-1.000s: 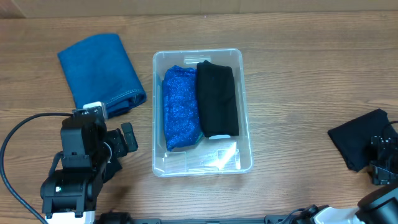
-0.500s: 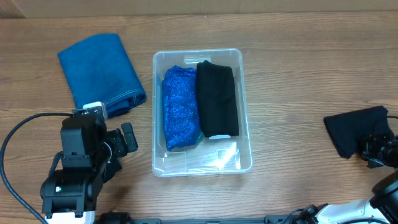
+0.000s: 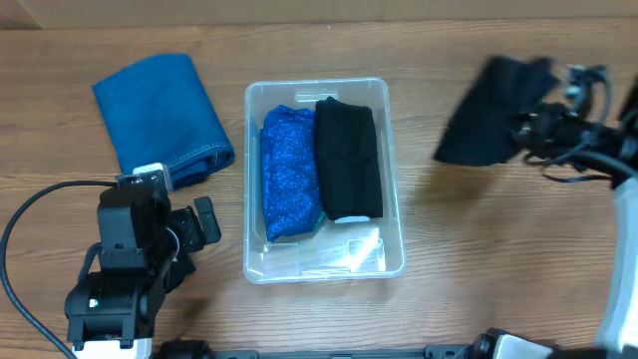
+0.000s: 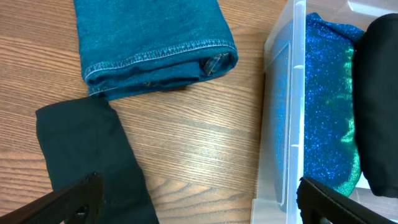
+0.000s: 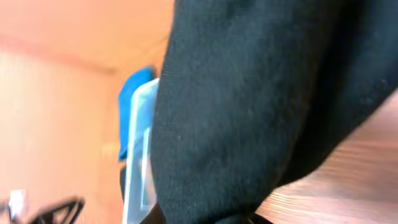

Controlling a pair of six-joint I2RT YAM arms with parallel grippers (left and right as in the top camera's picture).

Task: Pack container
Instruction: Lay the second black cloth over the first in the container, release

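Observation:
My right gripper swings over the container next, then turns and lowers the black cloth into its near end (image 3: 326,250).
The clear container (image 3: 395,189) sits mid-table, holding a folded sparkly blue cloth (image 3: 288,184) and a folded black cloth (image 3: 349,165) side by side. To its right my right gripper (image 3: 530,124) is shut on another black cloth (image 3: 490,100), which hangs in the air above the table. That cloth (image 5: 249,106) fills the right wrist view and hides the fingers; the container's edge (image 5: 138,162) shows beyond it. My left gripper (image 4: 199,208) stands open well above the table, left of the container wall (image 4: 277,124), with nothing between its fingers.
Folded blue denim (image 3: 159,112) lies at the far left, its hem (image 4: 155,59) in the left wrist view. A dark cloth (image 4: 93,162) lies on the table below the left gripper's left finger (image 4: 68,199). The left arm (image 3: 125,269) occupies the near left corner.
My right gripper shut on the black cloth at the near right and lifted it, carrying it farther back and left toward the container. The left arm has not moved.

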